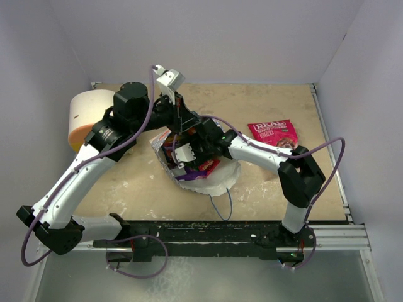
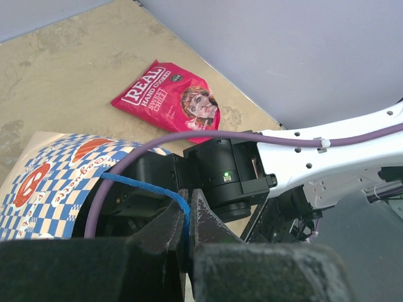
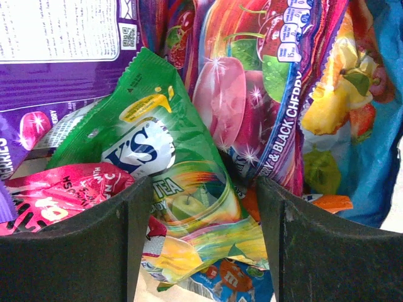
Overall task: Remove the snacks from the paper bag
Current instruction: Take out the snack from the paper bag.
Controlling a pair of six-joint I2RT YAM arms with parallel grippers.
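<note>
My right gripper pushes slightly deeper into the bag next and closes on the green-yellow packet's lower edge (image 3: 206,226), because that edge already lies between its spread fingers.
The blue-and-white checkered paper bag (image 1: 220,179) stands mid-table, its mouth open upward. My left gripper (image 2: 187,196) is shut on the bag's blue cord handle (image 2: 141,187), beside the checkered wall (image 2: 44,189). My right gripper (image 3: 203,204) is inside the bag, jaws wide apart. A green-yellow packet (image 3: 164,157) lies between its fingers. Around it crowd a purple packet (image 3: 56,82), a purple-and-pink cherry packet (image 3: 252,82), a pink-red packet (image 3: 56,189) and a blue packet (image 3: 233,283). One pink-red "REAL" packet (image 1: 272,133) lies on the table to the bag's right, also in the left wrist view (image 2: 167,97).
A white-and-orange cylinder (image 1: 85,119) stands at the table's back left, next to the left arm. The bag's other blue cord (image 1: 220,204) trails toward the near edge. Grey walls close in the table at the back and on both sides.
</note>
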